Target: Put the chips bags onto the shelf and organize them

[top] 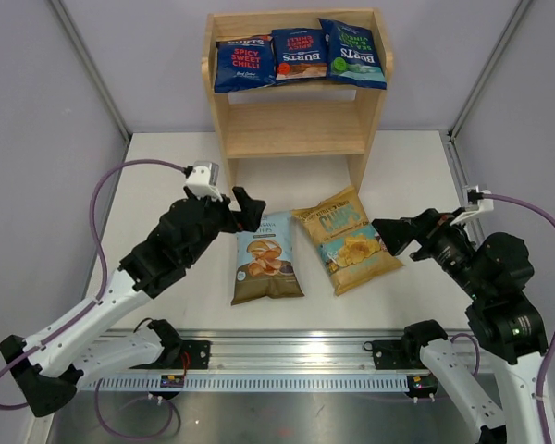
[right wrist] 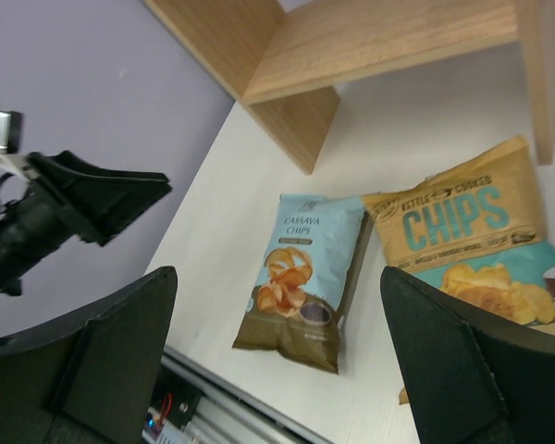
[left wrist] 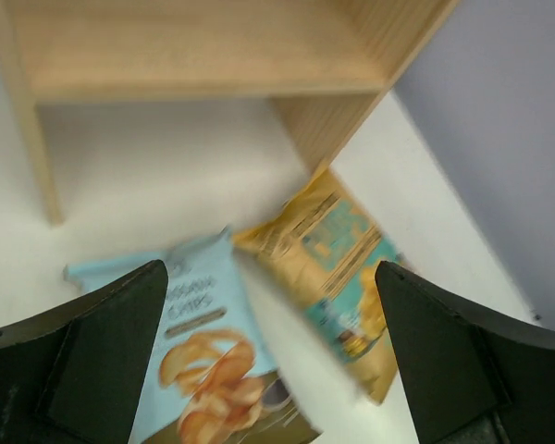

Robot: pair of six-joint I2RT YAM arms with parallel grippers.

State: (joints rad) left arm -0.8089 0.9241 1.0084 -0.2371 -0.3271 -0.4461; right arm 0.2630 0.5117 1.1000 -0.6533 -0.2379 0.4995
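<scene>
Next, my left gripper tilts and moves down and back onto the Cassava bag's long edge away from the yellow bag (right wrist: 472,231), since that edge borders bare tabletop.
The wooden shelf (top: 294,120) stands at the back of the table. Three dark blue Burts chips bags (top: 299,55) lean side by side on its top tier; the lower tier (left wrist: 194,55) is bare. The pale-blue and olive Cassava bag (top: 266,259) and the yellow and teal bag (top: 348,240) lie flat in front of the shelf. My left gripper (top: 250,211) hovers open above the Cassava bag's (left wrist: 203,351) top left corner, holding nothing. My right gripper (top: 386,236) is open beside the yellow bag's (right wrist: 472,231) right edge, also holding nothing.
The white table (top: 157,185) is enclosed by grey walls on both sides. A metal rail (top: 287,356) with the arm bases runs along the near edge. The left arm (right wrist: 74,199) shows at the left of the right wrist view.
</scene>
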